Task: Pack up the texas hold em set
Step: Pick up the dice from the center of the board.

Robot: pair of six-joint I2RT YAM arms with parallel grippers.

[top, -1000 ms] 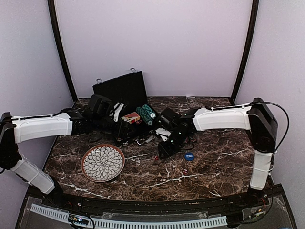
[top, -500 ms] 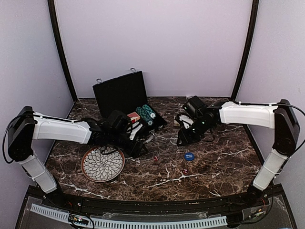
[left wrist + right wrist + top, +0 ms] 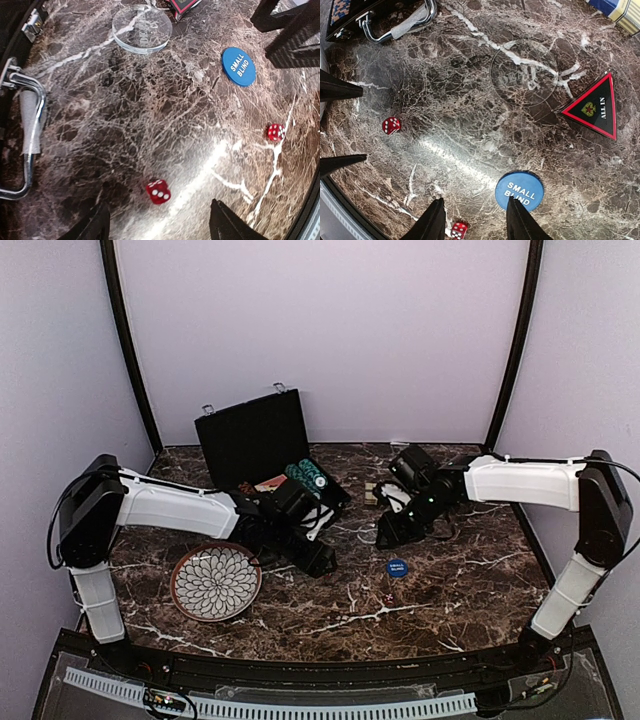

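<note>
The red die (image 3: 158, 192) just below my open left gripper lies between the spread fingers on bare tabletop, so the gripper lowers onto it and closes next.
The black briefcase (image 3: 250, 440) stands open at the back left, with striped chips (image 3: 308, 478) and a card deck (image 3: 268, 483) in its base. My left gripper (image 3: 320, 560) is open and low over the table; a red die (image 3: 158, 192) lies just ahead between its fingers. My right gripper (image 3: 388, 535) is open and empty above the blue "Small Blind" button (image 3: 519, 189), which also shows in the top view (image 3: 397, 567). A second red die (image 3: 459, 229) lies by the right gripper's left finger. A clear dealer disc (image 3: 523, 73) and a black "All In" triangle (image 3: 594, 106) lie on the table.
The round patterned plate (image 3: 216, 582) sits front left of the left gripper. The briefcase handle (image 3: 25, 135) lies at the left gripper's left. A card deck (image 3: 620, 10) lies beyond the triangle. The two grippers' fingers are close together.
My left arm has swung right from the briefcase front to the table centre, over a red die. My right arm pulled back right from the centre and has held there.
</note>
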